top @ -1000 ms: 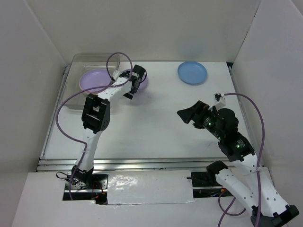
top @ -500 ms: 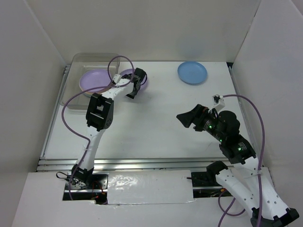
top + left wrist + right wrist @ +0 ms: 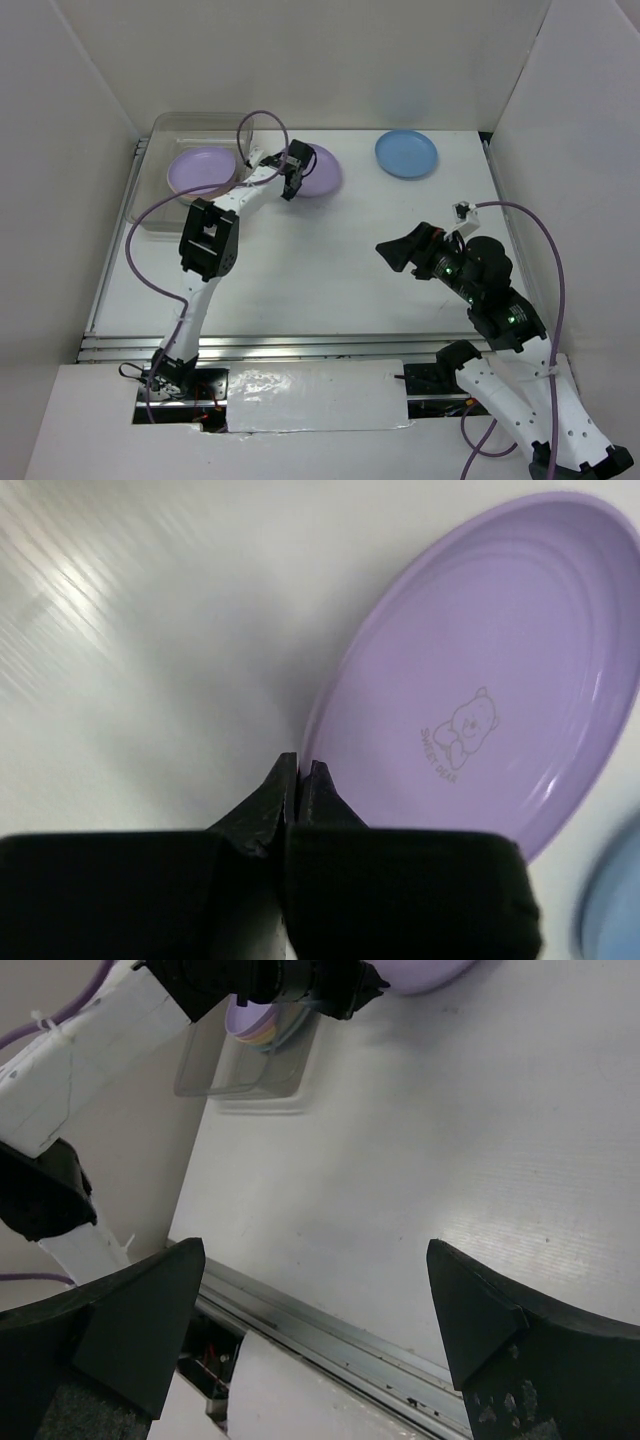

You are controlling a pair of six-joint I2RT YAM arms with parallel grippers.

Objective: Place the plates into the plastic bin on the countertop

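The pinched plate is outside the bin, so my left gripper will next lift and swing to the left in the top view over the bin, then lower it onto the bin's stacked plates.
A lilac plate (image 3: 320,170) is held up above the white countertop (image 3: 300,270) just right of the clear plastic bin (image 3: 160,215). My left gripper (image 3: 290,187) is shut on its near-left rim. In the left wrist view the black jaws (image 3: 300,770) pinch the edge of this plate (image 3: 480,680), which has a small bear print. Another lilac plate (image 3: 200,170) sits inside the bin. A blue plate (image 3: 406,153) rests at the back right. My right gripper (image 3: 400,248) hovers open over the countertop's right half, with nothing between its fingers (image 3: 150,1310).
White walls close in the back and both sides. A metal rail (image 3: 300,345) runs along the near edge. The left arm's purple cable (image 3: 140,215) loops over the bin. In the right wrist view the bin (image 3: 250,1065) holds stacked plates.
My left gripper went from open to shut on the lilac plate's rim. The plate now shows further to the right of the gripper. The right arm drifted slightly.
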